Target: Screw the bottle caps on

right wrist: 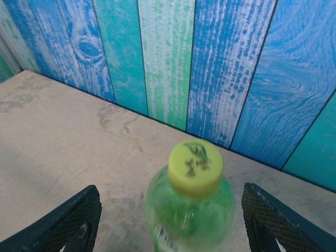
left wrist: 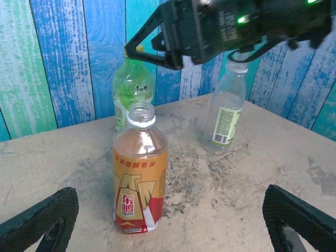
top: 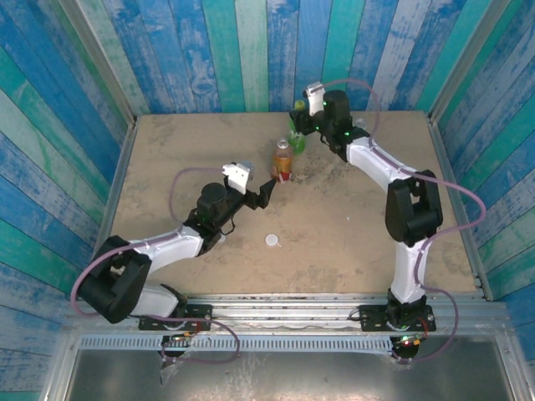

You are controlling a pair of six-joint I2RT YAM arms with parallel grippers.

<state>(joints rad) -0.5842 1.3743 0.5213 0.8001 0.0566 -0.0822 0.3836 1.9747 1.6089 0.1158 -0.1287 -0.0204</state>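
Note:
The left gripper moves outward and closes around the body of the amber bottle point(left wrist: 139, 178) next. The bottle stands with a bare, open neck point(left wrist: 141, 113) outward of the empty gripper.
The green bottle point(right wrist: 189, 215) stands by the back wall with a yellow-green cap point(right wrist: 195, 168) on its neck. My right gripper point(right wrist: 173, 226) is open, its fingers point(right wrist: 58, 226) on either side of that bottle and clear of it. The amber bottle point(left wrist: 139, 178) with the red label has a bare, open neck. It stands in front of my left gripper point(left wrist: 168, 231), which is open with nothing in it. The clear bottle point(left wrist: 227, 110) with a green label stands to the right, its top partly behind the right arm. A white cap point(top: 272, 241) lies loose on the table.
The sandy table point(top: 351, 225) is fenced by blue-green plank walls point(top: 251, 50) at the back and sides. The right arm point(top: 376, 167) reaches over the back bottles. The green bottle point(left wrist: 133, 86) stands just behind the amber one.

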